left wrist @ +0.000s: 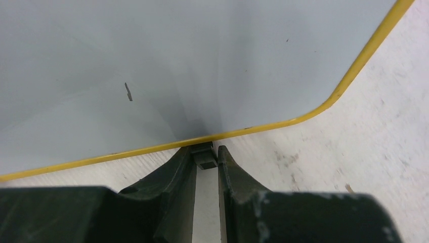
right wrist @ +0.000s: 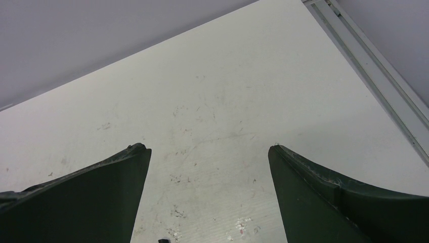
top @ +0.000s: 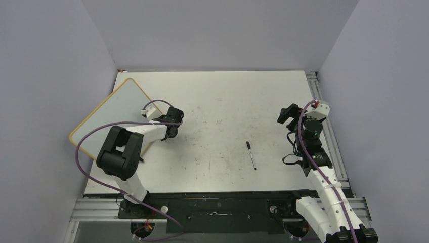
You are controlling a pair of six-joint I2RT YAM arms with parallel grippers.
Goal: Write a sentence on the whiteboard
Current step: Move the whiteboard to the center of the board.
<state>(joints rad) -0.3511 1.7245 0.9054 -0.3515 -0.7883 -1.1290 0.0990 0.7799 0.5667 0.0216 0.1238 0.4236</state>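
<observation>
The left gripper slides the small black foot across the table toward the marker pen next.
The whiteboard, pale grey with a yellow rim, lies turned at an angle at the table's far left. In the left wrist view its face fills the upper frame and bears only one short black mark; the sentence is out of view. My left gripper is at the board's near right edge, shut on a small black foot under the yellow rim. My right gripper hovers wide open over bare tabletop at the right, with nothing between its fingers.
A black marker pen lies on the scuffed white tabletop between the two arms, closer to the right one. A metal rail runs along the table's right edge. Grey walls close in the left, back and right sides.
</observation>
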